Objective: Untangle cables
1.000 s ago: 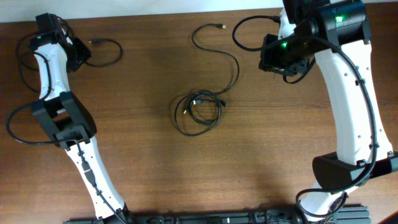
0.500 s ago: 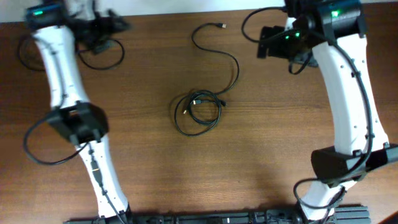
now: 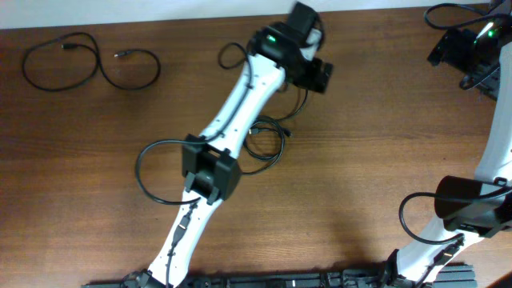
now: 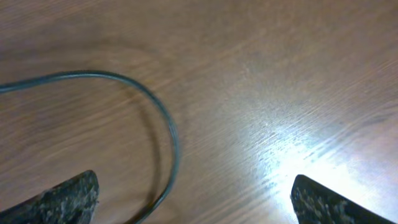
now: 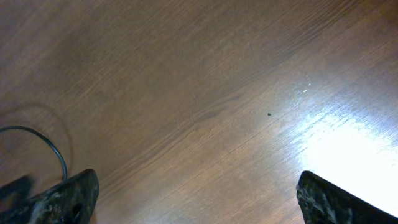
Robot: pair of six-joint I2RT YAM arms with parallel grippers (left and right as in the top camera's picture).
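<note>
I need to move my left gripper down first to get onto that bend of the black cable (image 3: pixel 306 94) (image 4: pixel 173 154) between its open fingers. Then I need to close it.
One of the cables (image 3: pixel 88 64) lies spread out in loose loops at the table's far left. A coiled bundle of cables (image 3: pixel 268 150) sits in the middle, partly hidden under my left arm, and a strand (image 3: pixel 304 98) runs up from it. My left gripper (image 3: pixel 320 78) hovers open over that strand. In the left wrist view the strand (image 4: pixel 169 134) curves between the open fingers of the left gripper (image 4: pixel 196 202), untouched. My right gripper (image 3: pixel 442 52) is at the far right corner, and the right wrist view shows this gripper (image 5: pixel 199 199) open over bare wood.
The wooden table's far edge (image 3: pixel 184 21) runs just behind both grippers. A thin black strand (image 5: pixel 55 148) curls at the left of the right wrist view. My left arm (image 3: pixel 232 120) stretches diagonally across the centre.
My left arm swung from the far left corner to the top centre, leaving a cable spread at the left. My right arm moved out to the far right corner. Both grippers opened.
</note>
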